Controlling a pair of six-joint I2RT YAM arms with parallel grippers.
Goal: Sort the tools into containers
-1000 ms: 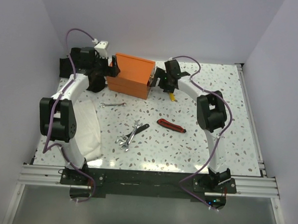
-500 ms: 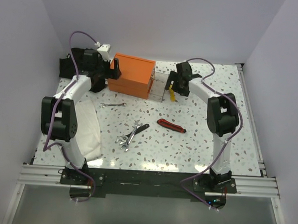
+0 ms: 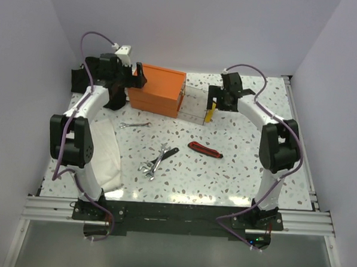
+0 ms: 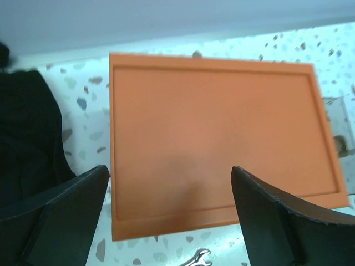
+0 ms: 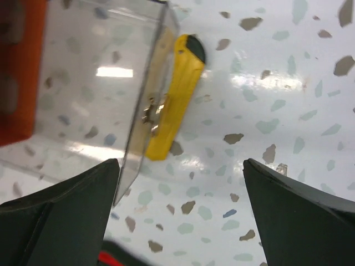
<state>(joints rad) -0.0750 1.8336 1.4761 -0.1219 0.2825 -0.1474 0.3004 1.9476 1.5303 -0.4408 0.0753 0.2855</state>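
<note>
The piled silver wrench's far end [image 3: 162,151] is below my right gripper and to the gripper's left in the top view, so I should next move my right gripper back and down onto it.
The orange box [image 3: 157,89] stands at the back, and one clear drawer tray [image 3: 193,107] sticks out of its right end. The slim yellow utility knife [image 3: 209,115] lies against the tray's right edge. My right gripper [image 3: 219,103] is open and empty just above them. In the right wrist view [image 5: 180,221] the tray [image 5: 94,94] and the yellow knife [image 5: 175,94] lie ahead. My left gripper [image 3: 135,80] is open at the box's left end, above its lid [image 4: 216,138]. The red-and-black knife [image 3: 204,149], a pile of wrenches [image 3: 156,159] and a lone wrench [image 3: 135,125] lie mid-table.
A white cloth [image 3: 105,153] lies by the left arm. A black cloth bundle [image 3: 85,78] sits at the back left, and also shows in the left wrist view [image 4: 28,127]. The table's rail [image 3: 301,140] runs along the right side.
My right gripper has moved right from the box's right end, and the clear tray has slid out after it. The left gripper stayed at the box's left end.
</note>
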